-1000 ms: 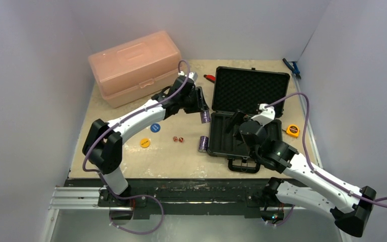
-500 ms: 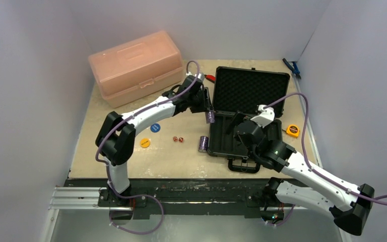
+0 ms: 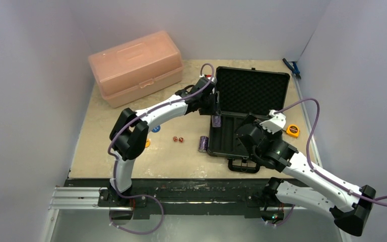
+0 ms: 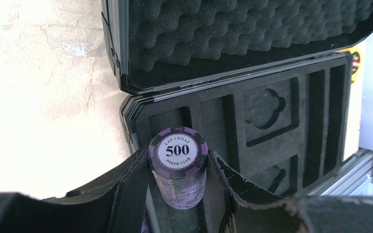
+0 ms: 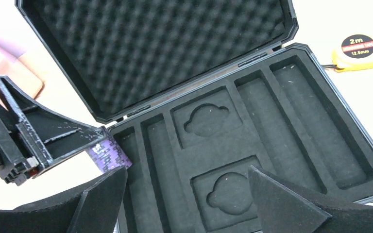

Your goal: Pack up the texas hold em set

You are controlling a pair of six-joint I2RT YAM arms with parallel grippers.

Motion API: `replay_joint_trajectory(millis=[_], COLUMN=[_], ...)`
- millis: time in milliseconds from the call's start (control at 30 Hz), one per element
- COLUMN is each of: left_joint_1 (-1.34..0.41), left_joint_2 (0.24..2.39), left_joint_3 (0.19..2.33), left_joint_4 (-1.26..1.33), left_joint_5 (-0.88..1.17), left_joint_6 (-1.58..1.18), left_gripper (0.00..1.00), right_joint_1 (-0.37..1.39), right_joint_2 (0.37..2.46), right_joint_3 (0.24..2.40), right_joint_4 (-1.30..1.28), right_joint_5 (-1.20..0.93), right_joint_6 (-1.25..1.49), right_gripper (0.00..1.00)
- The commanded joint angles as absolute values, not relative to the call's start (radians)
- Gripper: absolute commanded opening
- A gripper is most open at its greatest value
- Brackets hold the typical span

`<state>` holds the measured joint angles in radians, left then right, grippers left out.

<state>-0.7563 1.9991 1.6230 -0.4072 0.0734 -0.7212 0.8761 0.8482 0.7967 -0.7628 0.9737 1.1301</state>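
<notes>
My left gripper lowers its stack into the slot's hinge end (image 3: 216, 125) (image 4: 171, 121) next and releases it, since the base's outer slot nearest the second purple stack is still empty.
The black briefcase (image 3: 252, 91) lies open, foam lid up and slotted foam base toward me. My left gripper (image 3: 215, 115) is shut on a purple chip stack (image 3: 215, 121) and holds it over the base's leftmost slot. In the left wrist view the stack (image 4: 178, 165) reads "500" between my fingers (image 4: 126, 189). The second purple stack (image 3: 202, 143) lies on the table left of the case. Two red dice (image 3: 177, 139) and the orange disc (image 3: 147, 143) lie further left. My right gripper (image 5: 184, 194) is open and empty above the base's middle pockets.
A pink plastic box (image 3: 135, 67) stands at the back left. A yellow tape measure (image 3: 292, 130) lies right of the case. A blue disc (image 3: 155, 128) sits partly under my left arm. A blue clamp (image 3: 291, 67) lies at the back right corner.
My left gripper has carried the purple chip stack rightward, from over the table to over the case's left slot. My right gripper has shifted slightly to the right.
</notes>
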Motion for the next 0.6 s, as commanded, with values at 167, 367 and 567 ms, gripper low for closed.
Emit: replay_joint_trajectory(millis=[167, 367, 567], left_joint_1=[-0.779, -0.792, -0.795], left_joint_2=[2.048, 2.080, 2.106], left_joint_3=[1.757, 1.774, 1.789], left_joint_4=[-0.494, -0.521, -0.561], left_joint_5=[0.040, 0.060, 0.062], left_joint_6=[-0.649, -0.647, -0.655], left_gripper=[0.00, 0.00, 0.00], right_joint_1=[0.874, 0.874, 0.874], right_joint_2=[0.868, 0.890, 0.909], right_joint_3=[0.827, 0.829, 0.832], right_joint_4=[-0.788, -0.785, -0.785], right_joint_5=[1.020, 1.014, 1.010], right_joint_6=[1.177, 1.178, 1.178], right_gripper=[0.99, 0.99, 0.99])
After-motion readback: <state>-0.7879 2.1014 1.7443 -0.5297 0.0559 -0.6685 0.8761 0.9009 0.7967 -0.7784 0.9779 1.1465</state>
